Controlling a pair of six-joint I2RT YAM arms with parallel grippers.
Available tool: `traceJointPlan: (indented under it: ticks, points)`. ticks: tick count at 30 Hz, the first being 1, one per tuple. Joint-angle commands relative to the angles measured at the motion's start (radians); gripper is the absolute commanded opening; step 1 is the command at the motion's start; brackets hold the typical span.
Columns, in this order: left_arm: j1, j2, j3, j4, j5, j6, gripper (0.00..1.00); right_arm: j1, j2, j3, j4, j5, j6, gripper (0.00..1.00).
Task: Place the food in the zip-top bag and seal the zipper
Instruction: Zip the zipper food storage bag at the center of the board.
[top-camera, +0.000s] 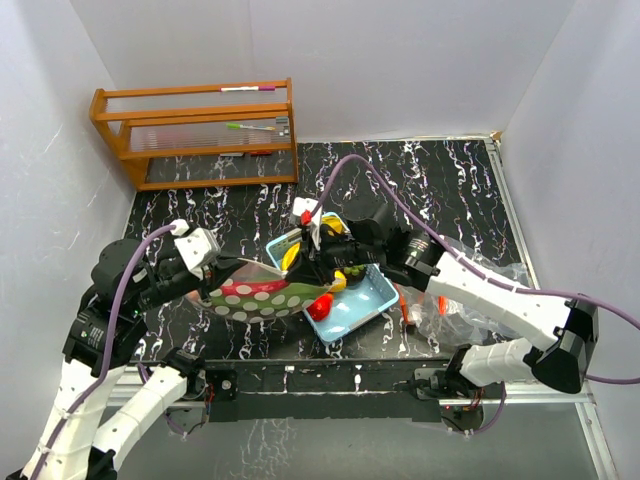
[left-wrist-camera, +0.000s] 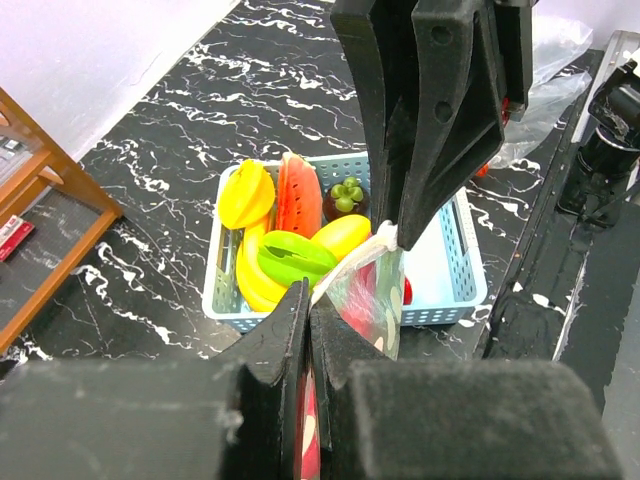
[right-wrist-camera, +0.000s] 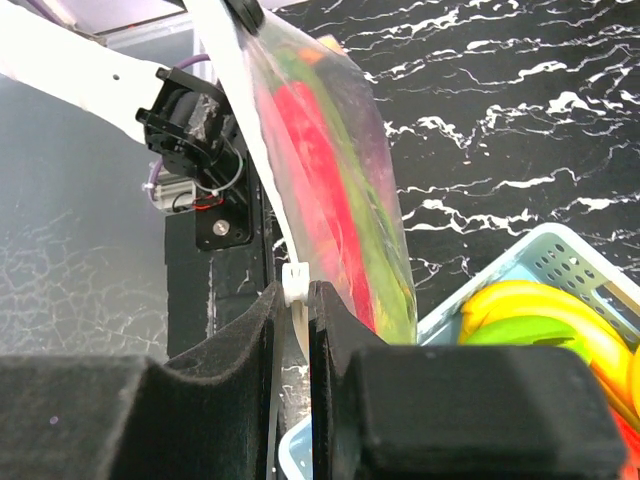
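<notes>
The food in the basket is past my right gripper, to its right in the top view, so my right gripper needs to bring the zipper slider (right-wrist-camera: 297, 283) over that food next and release it.
The zip-top bag (top-camera: 262, 295), printed red and green with pale dots, hangs stretched between both grippers over the left of the light-blue basket (top-camera: 365, 300). My left gripper (left-wrist-camera: 305, 297) is shut on the bag's near end (left-wrist-camera: 372, 290). My right gripper (right-wrist-camera: 295, 292) is shut on the white zipper slider (right-wrist-camera: 297, 283) at the bag's far end. In the left wrist view the food lies in the basket (left-wrist-camera: 440, 315): a watermelon slice (left-wrist-camera: 300, 195), bananas (left-wrist-camera: 252, 280), a yellow mango (left-wrist-camera: 343, 235), a green piece (left-wrist-camera: 295, 255) and a purple piece (left-wrist-camera: 347, 197).
A wooden rack (top-camera: 195, 130) stands at the back left against the wall. Crumpled clear plastic (top-camera: 470, 290) lies under my right arm at the right. A red piece (top-camera: 320, 307) sits at the basket's front edge. White walls close in the table.
</notes>
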Motion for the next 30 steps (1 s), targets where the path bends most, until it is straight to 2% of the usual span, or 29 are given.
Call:
traceJointPlan:
  ticks: [1,16,30]
  points:
    - [0.000,-0.015,0.075,0.089,-0.013,0.009,0.00,-0.015,-0.041,-0.023,-0.035,0.069,-0.001,0.08]
    - [0.000,-0.022,0.120,0.049,-0.049,0.040,0.00,-0.054,-0.160,-0.097,-0.078,0.229,-0.016,0.08]
    - [0.000,-0.021,0.146,0.041,-0.076,0.058,0.00,-0.118,-0.221,-0.137,-0.119,0.236,-0.033,0.08]
